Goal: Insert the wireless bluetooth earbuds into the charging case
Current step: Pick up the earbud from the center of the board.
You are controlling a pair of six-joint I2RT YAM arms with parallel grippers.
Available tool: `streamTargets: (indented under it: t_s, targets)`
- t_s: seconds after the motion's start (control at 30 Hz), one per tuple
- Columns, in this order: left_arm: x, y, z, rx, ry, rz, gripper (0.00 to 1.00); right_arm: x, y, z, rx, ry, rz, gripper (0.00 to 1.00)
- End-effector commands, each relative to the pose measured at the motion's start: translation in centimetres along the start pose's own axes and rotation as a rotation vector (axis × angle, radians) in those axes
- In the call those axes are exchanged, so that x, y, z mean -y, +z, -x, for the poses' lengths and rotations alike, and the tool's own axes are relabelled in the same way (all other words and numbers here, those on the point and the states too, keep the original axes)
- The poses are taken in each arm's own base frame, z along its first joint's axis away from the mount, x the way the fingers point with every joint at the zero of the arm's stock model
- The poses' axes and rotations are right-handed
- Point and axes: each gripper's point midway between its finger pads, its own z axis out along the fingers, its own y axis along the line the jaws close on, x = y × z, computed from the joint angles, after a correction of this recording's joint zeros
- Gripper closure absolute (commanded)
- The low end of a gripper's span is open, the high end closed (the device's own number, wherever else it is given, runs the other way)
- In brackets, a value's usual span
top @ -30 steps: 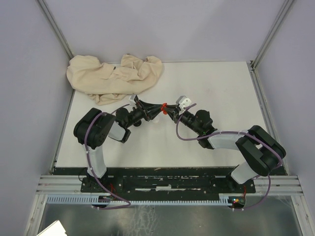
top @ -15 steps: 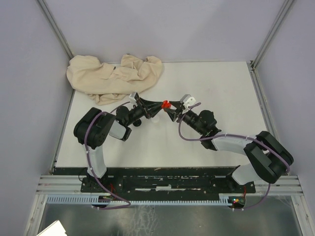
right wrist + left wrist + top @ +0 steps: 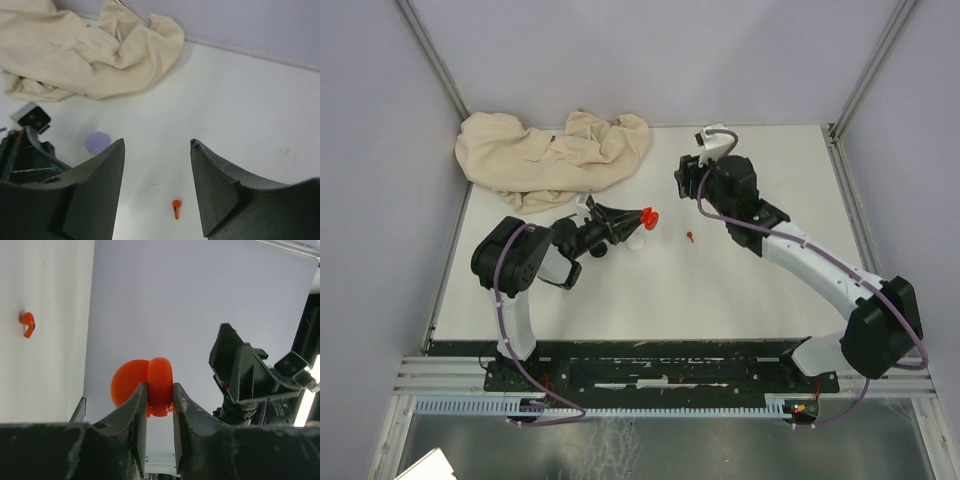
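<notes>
The red earbud's round head (image 3: 689, 235) (image 3: 176, 203) lies below and back of my right gripper's open fingers. I need to tip my right gripper downward next and lower it toward my base onto the earbud's head.
My left gripper (image 3: 638, 222) is shut on a round red charging case (image 3: 648, 216) and holds it above the table. In the left wrist view the case (image 3: 152, 385) sits pinched between the fingertips and looks hinged open. One red earbud (image 3: 690, 237) lies loose on the white table to the right of the case. It also shows in the left wrist view (image 3: 27, 324) and the right wrist view (image 3: 176, 208). My right gripper (image 3: 156, 145) is open and empty, raised above and beyond the earbud (image 3: 686, 183). No other earbuds are in view.
A crumpled beige cloth (image 3: 555, 155) lies at the far left of the table (image 3: 760, 290). A pale purple disc (image 3: 98, 142) rests on the table just below the left gripper. The right arm (image 3: 250, 375) stands to the right of the case.
My right gripper has pulled away from the case, up and toward the far side, and is now open. A red earbud now lies on the table. The left gripper still holds the case.
</notes>
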Motion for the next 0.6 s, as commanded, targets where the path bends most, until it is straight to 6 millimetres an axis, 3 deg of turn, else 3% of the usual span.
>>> streamTargets:
  t_s: [0.0,0.13,0.23,0.57]
  targets:
    - [3.1,-1.4,-0.4,-0.027,0.120,-0.091,0.97,2.9,-0.1,-8.7,-0.467,-0.019,-0.132,0.36]
    - [3.7,-1.6,-0.9,-0.059,0.163,-0.084,0.97,2.3,1.5,-13.7,-0.708,-0.066,-0.100,0.35]
    - [3.9,-1.7,-1.6,-0.086,0.190,-0.068,0.97,2.2,2.2,-16.2,-0.773,-0.072,-0.091,0.35]
    - [4.0,-1.9,-2.1,-0.110,0.258,-0.038,0.97,2.3,3.2,-20.9,-0.871,-0.056,-0.066,0.36]
